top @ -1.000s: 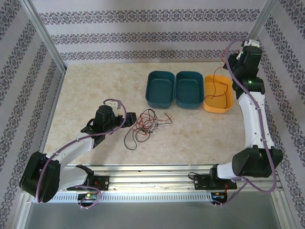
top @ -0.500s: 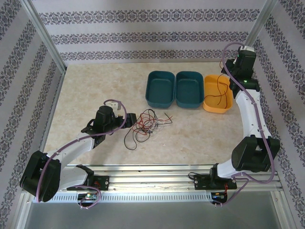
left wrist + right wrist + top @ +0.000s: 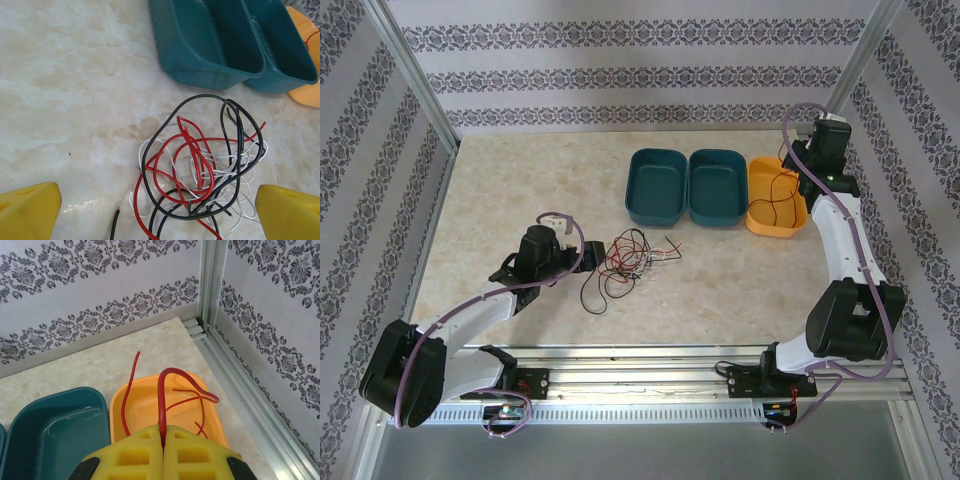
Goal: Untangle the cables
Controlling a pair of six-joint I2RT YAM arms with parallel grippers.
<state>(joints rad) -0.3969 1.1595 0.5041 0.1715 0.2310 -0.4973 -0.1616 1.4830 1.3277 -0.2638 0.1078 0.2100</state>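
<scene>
Next, my right gripper first lowers and moves back, to get the red cable over the orange bin's middle (image 3: 776,198) for its release.
The cables (image 3: 625,262) lie as a loose tangle of red, black and white strands on the table in front of the left arm. My left gripper (image 3: 588,250) sits just left of the tangle, open. In the left wrist view the cables (image 3: 200,170) spread between and beyond its yellow fingertips (image 3: 30,212), and nothing is held. My right gripper (image 3: 163,437) is shut on a single red cable (image 3: 161,390) over the orange bin (image 3: 145,379). That red cable (image 3: 782,195) loops down into the orange bin (image 3: 760,222), with my right gripper (image 3: 807,178) at the bin's far right.
Two teal bins (image 3: 655,187) (image 3: 717,186) stand side by side left of the orange one, behind the tangle. Patterned walls and aluminium posts (image 3: 207,285) close the table's back and right. A metal rail (image 3: 640,355) runs along the near edge.
The right gripper has come down towards the orange bin with the red cable, whose loops now lie lower in the bin. The left arm has barely moved.
</scene>
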